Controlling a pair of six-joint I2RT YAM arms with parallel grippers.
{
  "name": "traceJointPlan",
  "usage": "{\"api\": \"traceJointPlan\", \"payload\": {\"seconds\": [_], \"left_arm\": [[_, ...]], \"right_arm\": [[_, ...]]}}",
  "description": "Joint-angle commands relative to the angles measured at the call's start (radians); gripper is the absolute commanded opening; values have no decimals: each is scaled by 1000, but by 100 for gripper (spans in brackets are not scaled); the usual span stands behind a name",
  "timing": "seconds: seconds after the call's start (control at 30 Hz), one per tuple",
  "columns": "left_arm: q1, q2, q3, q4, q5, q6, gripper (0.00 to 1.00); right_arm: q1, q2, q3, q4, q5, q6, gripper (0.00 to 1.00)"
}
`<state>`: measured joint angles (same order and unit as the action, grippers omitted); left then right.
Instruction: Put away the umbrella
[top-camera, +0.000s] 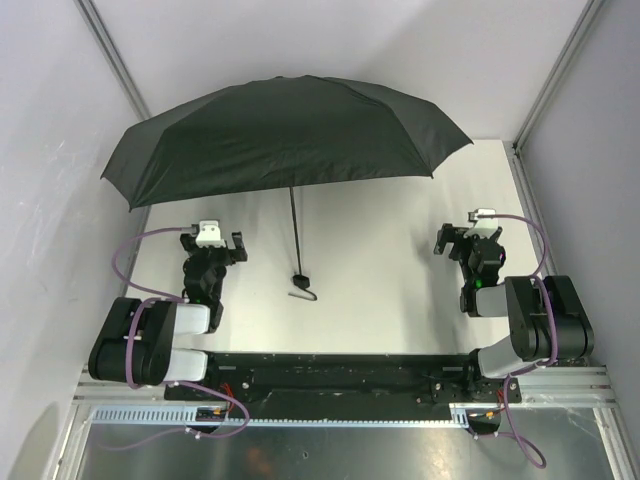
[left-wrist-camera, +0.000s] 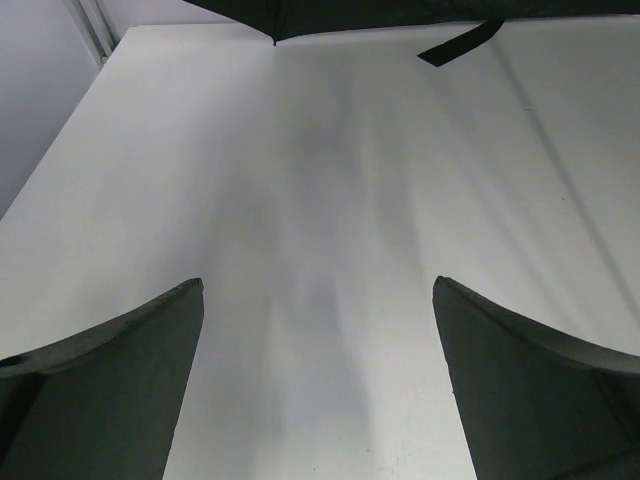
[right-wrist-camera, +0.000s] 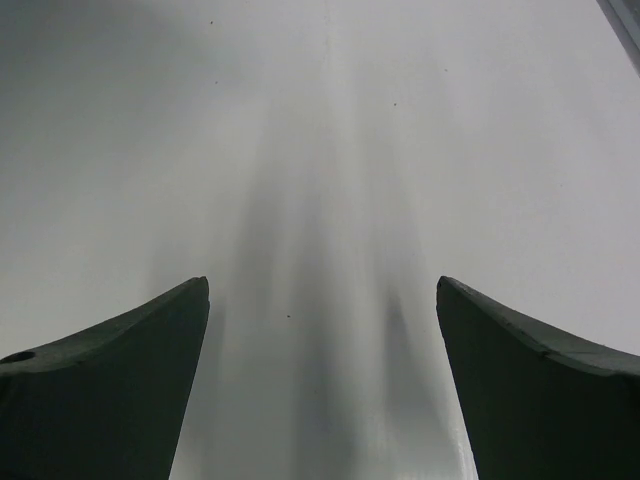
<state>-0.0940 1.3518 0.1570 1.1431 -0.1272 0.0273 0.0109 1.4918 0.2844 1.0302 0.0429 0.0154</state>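
Observation:
I will next turn my right gripper and reach to the left in the top view to the umbrella stem's bare middle (top-camera: 295, 228), because it lies there, clear of the canopy.
The black umbrella (top-camera: 285, 135) stands open at the back of the white table, canopy up. Its thin shaft (top-camera: 295, 230) slants down to the small handle (top-camera: 300, 283) resting on the table between the arms. My left gripper (top-camera: 212, 240) is open and empty, left of the handle. My right gripper (top-camera: 468, 238) is open and empty, far right of it. In the left wrist view the canopy edge (left-wrist-camera: 330, 12) and a hanging closure strap (left-wrist-camera: 460, 42) show at the top; my fingers (left-wrist-camera: 120, 390) spread wide over bare table. The right wrist view shows only table between open fingers (right-wrist-camera: 540, 390).
White enclosure walls with metal frame posts (top-camera: 110, 60) stand left and right (top-camera: 560, 70). The white table (top-camera: 380, 250) spreads under the canopy. A black mounting rail (top-camera: 330, 375) with the arm bases runs along the near edge.

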Motion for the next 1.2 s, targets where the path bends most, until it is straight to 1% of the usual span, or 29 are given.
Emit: {"api": "traceJointPlan", "payload": {"seconds": [0.0,0.17,0.23,0.27,0.37,0.43,0.47,0.53,0.57,0.63,0.7,0.73,0.77,0.83,0.9,0.93,1.0,1.03,1.07,1.1,1.17], "left_arm": [[-3,-11,6,50,-17,31,99],[-3,-12,4,50,-16,32,99],[-3,-12,5,51,-16,32,99],[-2,-11,5,51,-16,32,99],[3,-11,6,50,-9,31,99],[3,-10,7,49,-8,30,99],[3,-9,9,49,-8,29,100],[8,-11,8,50,-10,24,99],[3,-23,6,51,-37,21,99],[-51,-107,14,-21,-198,25,99],[-114,-254,65,-173,-373,18,99],[-140,-335,96,-268,-432,-1,99],[-153,-413,129,-379,-456,-50,99],[-163,-570,173,-560,-459,-168,99],[-165,-710,186,-700,-502,-355,100],[-164,-793,190,-780,-549,-485,100],[-161,-943,213,-1010,-616,-795,99],[-158,-1008,215,-1081,-609,-858,99],[-160,-1056,217,-1067,-578,-837,100],[-162,-1082,229,-1048,-526,-772,100],[-171,-1093,265,-1048,-453,-679,100]], "right_arm": [[-3,-10,1,13,-4,6,99],[-3,-11,2,14,-8,8,99],[7,-33,10,0,24,5,99],[30,-65,24,-50,75,-4,99],[177,-234,96,-275,354,-69,99],[258,-367,135,-396,517,11,99],[274,-439,161,-495,534,104,99],[258,-585,217,-768,488,290,99],[231,-653,225,-875,466,364,99],[148,-767,201,-962,308,450,99],[93,-827,192,-1032,157,499,98],[96,-842,194,-1065,123,518,98],[118,-852,196,-1093,133,537,98],[234,-846,197,-1113,191,566,99],[366,-801,197,-1069,235,587,99],[439,-760,200,-1018,254,593,99],[582,-650,219,-906,302,590,99],[647,-583,242,-851,326,577,99],[706,-491,279,-806,344,560,99],[753,-397,327,-761,332,540,99],[807,-228,451,-695,270,515,99]]}}
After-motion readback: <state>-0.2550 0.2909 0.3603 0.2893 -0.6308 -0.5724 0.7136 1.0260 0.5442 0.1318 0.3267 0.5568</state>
